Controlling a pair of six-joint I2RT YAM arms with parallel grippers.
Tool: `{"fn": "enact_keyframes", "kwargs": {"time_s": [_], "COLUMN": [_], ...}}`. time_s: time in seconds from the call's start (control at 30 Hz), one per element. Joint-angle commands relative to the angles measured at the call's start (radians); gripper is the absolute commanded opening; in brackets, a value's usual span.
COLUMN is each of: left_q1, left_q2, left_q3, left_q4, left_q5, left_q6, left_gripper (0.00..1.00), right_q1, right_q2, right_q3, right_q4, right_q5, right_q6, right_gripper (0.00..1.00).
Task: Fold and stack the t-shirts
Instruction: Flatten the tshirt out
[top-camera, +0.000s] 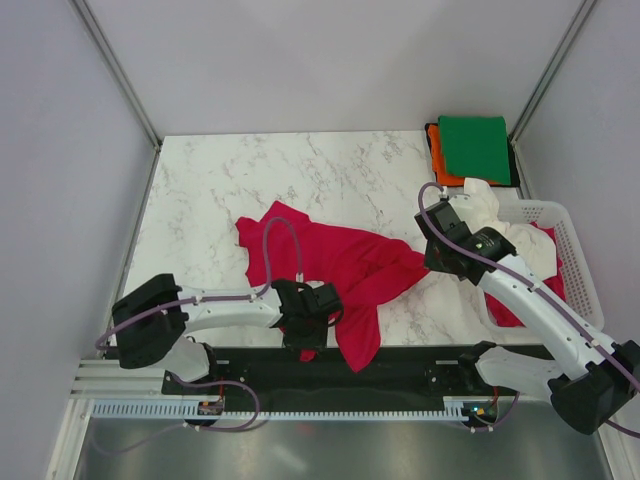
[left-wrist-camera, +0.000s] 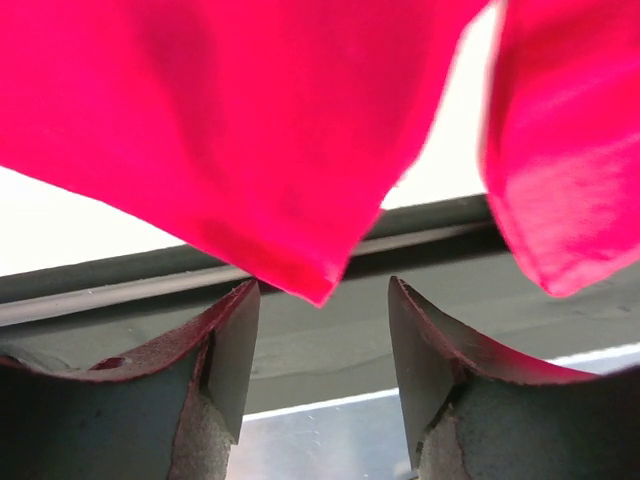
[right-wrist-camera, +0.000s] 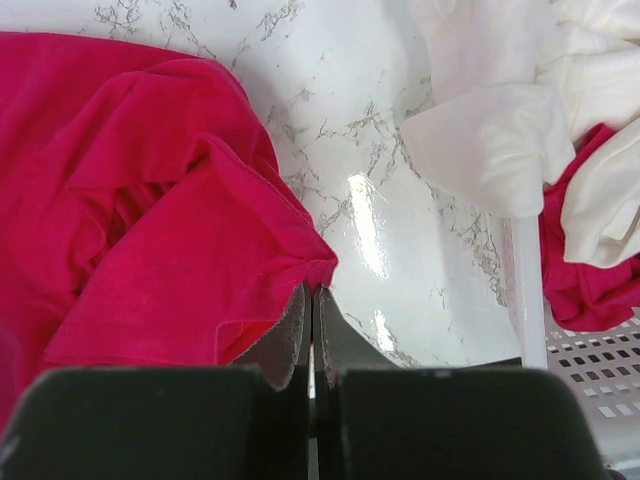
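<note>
The red shirt's pointed corner (top-camera: 307, 354) (left-wrist-camera: 316, 284) already lines up with the gap between my left gripper's fingers, so the gripper eases onto it next and closes on it.
A large crimson-red t-shirt (top-camera: 340, 262) lies crumpled across the middle of the marble table, one part hanging over the front edge. My right gripper (top-camera: 432, 256) is shut on its right corner; the right wrist view shows the fingertips (right-wrist-camera: 312, 294) pinching the hem of the shirt (right-wrist-camera: 150, 220). My left gripper (top-camera: 306, 326) is open at the front edge. In the left wrist view a corner of the red shirt (left-wrist-camera: 250, 120) hangs just above the gap between the open jaws (left-wrist-camera: 322, 285), ungripped. A green shirt (top-camera: 475, 147) lies folded on an orange one (top-camera: 438, 160) at the back right.
A white slotted basket (top-camera: 577, 250) stands at the right edge and holds a white shirt (top-camera: 500, 225) and another red one (top-camera: 505, 310). These also show in the right wrist view: the white shirt (right-wrist-camera: 490, 130), the red one (right-wrist-camera: 590, 290), the basket (right-wrist-camera: 590, 385). A black rail (top-camera: 400, 362) runs along the front.
</note>
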Motion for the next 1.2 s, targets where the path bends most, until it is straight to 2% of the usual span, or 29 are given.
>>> {"fn": "enact_keyframes", "kwargs": {"time_s": [0.0,0.13,0.23,0.3,0.33,0.43,0.53,0.57,0.63,0.67,0.73,0.77,0.83,0.87,0.93,0.97,1.07,1.13,1.17], "left_q1": [-0.007,-0.007,-0.007,-0.007,-0.007,-0.007,0.001,0.018,0.050,0.065,0.108,0.123,0.180,0.202,0.245,0.254,0.260,0.260,0.259], "left_q2": [0.050,0.109,0.126,0.111,0.079,-0.032,-0.121,-0.165,-0.195,-0.212,-0.222,-0.219,-0.209,-0.195,-0.149,-0.134,-0.092,-0.142,-0.182], "left_q3": [-0.022,-0.030,-0.019,-0.012,-0.001,0.074,0.233,0.343,0.466,0.592,0.715,0.837,0.962,1.101,1.238,1.374,1.612,1.654,1.613], "left_q4": [0.027,0.055,0.058,0.055,0.022,-0.058,-0.201,-0.294,-0.391,-0.458,-0.506,-0.546,-0.578,-0.601,-0.641,-0.649,-0.649,-0.572,-0.519], "left_q5": [-0.007,0.015,0.002,-0.021,-0.030,-0.082,-0.146,-0.189,-0.243,-0.281,-0.307,-0.326,-0.343,-0.364,-0.389,-0.410,-0.439,-0.465,-0.482], "left_q6": [-0.017,-0.016,-0.017,-0.016,-0.017,-0.001,0.048,0.076,0.107,0.130,0.226,0.293,0.369,0.441,0.524,0.595,0.703,0.737,0.781], "left_gripper": [0.60,0.50,0.31,0.07,0.02,0.02,0.02,0.02,0.02,0.02,0.02,0.02,0.02,0.02,0.02,0.02,0.02,0.02,0.02], "right_q1": [-0.004,-0.006,-0.007,-0.006,-0.006,-0.009,-0.016,-0.016,-0.018,-0.018,-0.018,-0.019,-0.018,-0.019,-0.018,-0.019,-0.018,-0.019,-0.018], "right_q2": [-0.004,-0.013,-0.007,-0.004,-0.004,-0.011,-0.013,-0.010,-0.007,0.004,0.019,0.038,0.052,0.062,0.072,0.070,-0.014,-0.068,-0.121], "right_q3": [-0.002,-0.004,-0.002,0.005,0.010,0.044,0.113,0.161,0.261,0.300,0.426,0.471,0.600,0.642,0.771,0.809,0.846,0.823,0.812], "right_q4": [0.024,0.024,0.024,0.021,0.021,0.005,-0.016,-0.019,-0.021,-0.021,-0.019,-0.019,-0.003,0.007,0.034,0.045,0.171,0.273,0.301], "right_q5": [-0.002,0.001,-0.010,-0.007,-0.007,0.002,0.012,0.013,0.004,0.000,-0.017,-0.020,-0.049,-0.065,-0.114,-0.126,-0.188,-0.224,-0.243], "right_q6": [-0.018,-0.020,-0.027,-0.032,-0.037,-0.043,-0.055,-0.066,-0.084,-0.095,-0.141,-0.156,-0.222,-0.251,-0.323,-0.337,-0.392,-0.411,-0.435], "right_gripper": [0.00,0.00,0.00,0.00,0.00,0.00,0.00,0.00,0.00,0.00,0.00,0.00,0.00,0.00,0.00,0.00,0.00,0.00,0.00]}}
